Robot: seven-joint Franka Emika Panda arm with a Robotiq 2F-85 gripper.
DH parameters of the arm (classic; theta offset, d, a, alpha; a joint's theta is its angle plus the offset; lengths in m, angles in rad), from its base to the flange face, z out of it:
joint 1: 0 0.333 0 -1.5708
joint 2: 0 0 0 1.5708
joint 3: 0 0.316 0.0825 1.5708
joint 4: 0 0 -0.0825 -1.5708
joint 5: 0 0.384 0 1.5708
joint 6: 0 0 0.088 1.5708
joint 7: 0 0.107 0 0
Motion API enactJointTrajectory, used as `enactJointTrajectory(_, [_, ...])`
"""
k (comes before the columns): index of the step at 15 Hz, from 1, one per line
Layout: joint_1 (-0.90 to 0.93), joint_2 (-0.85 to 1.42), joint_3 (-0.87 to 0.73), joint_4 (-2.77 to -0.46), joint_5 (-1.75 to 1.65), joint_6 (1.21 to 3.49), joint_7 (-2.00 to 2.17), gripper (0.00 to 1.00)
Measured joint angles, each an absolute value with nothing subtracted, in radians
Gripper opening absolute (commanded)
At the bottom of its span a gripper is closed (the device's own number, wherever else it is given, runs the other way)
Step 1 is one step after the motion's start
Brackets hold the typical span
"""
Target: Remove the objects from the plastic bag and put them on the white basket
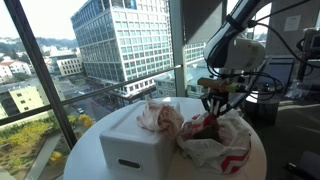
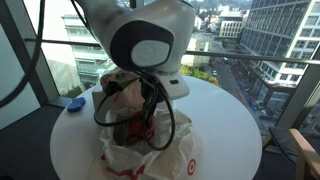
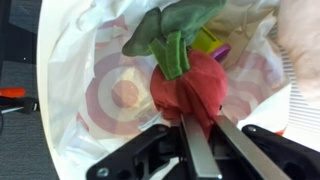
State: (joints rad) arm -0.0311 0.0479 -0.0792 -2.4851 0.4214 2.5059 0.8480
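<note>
The red plush toy should join the pinkish plush item on top of the upturned white basket, so I need to raise my gripper out of the bag [image 1: 215,148] next and carry it over the basket.
My gripper [image 3: 200,122] is shut on a red plush toy with green leaves [image 3: 185,75], like a radish, held in the mouth of the open white plastic bag with red target marks [image 3: 110,95]. A pink and yellow-green object [image 3: 210,42] lies in the bag behind the toy. In both exterior views the gripper [image 1: 213,108] reaches down into the bag's mouth, with the red toy [image 1: 205,122] at its tips. The white basket [image 1: 135,135] stands upturned beside the bag, with a pinkish plush item [image 1: 160,116] on top.
The bag and basket sit on a round white table [image 1: 85,155], [image 2: 220,120] by large windows. A blue object [image 2: 72,102] lies at the table's far edge. The arm's bulky body [image 2: 140,35] blocks much of one exterior view. Cables hang near the gripper.
</note>
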Motion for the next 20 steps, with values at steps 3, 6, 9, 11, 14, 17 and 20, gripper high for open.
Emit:
enactJointTrajectory(3, [-0.032, -0.080, -0.071, -2.487, 0.412, 2.429, 0.848, 0.06])
enactJointTrajectory(6, [-0.028, -0.197, -0.025, -2.484, 0.362, 2.417, 0.859, 0.05])
enactJointTrajectory(9, [-0.023, -0.265, 0.049, -2.452, 0.279, 2.418, 0.907, 0.05])
enactJointTrajectory(11, [-0.019, -0.262, 0.101, -2.400, 0.210, 2.418, 0.957, 0.04])
enactJointTrajectory(14, [-0.014, -0.199, 0.169, -2.284, 0.089, 2.418, 1.041, 0.04])
enactJointTrajectory(17, [0.005, -0.063, 0.206, -2.127, -0.040, 2.413, 1.121, 0.04])
enactJointTrajectory(20, [0.043, 0.099, 0.198, -1.975, -0.099, 2.409, 1.136, 0.36])
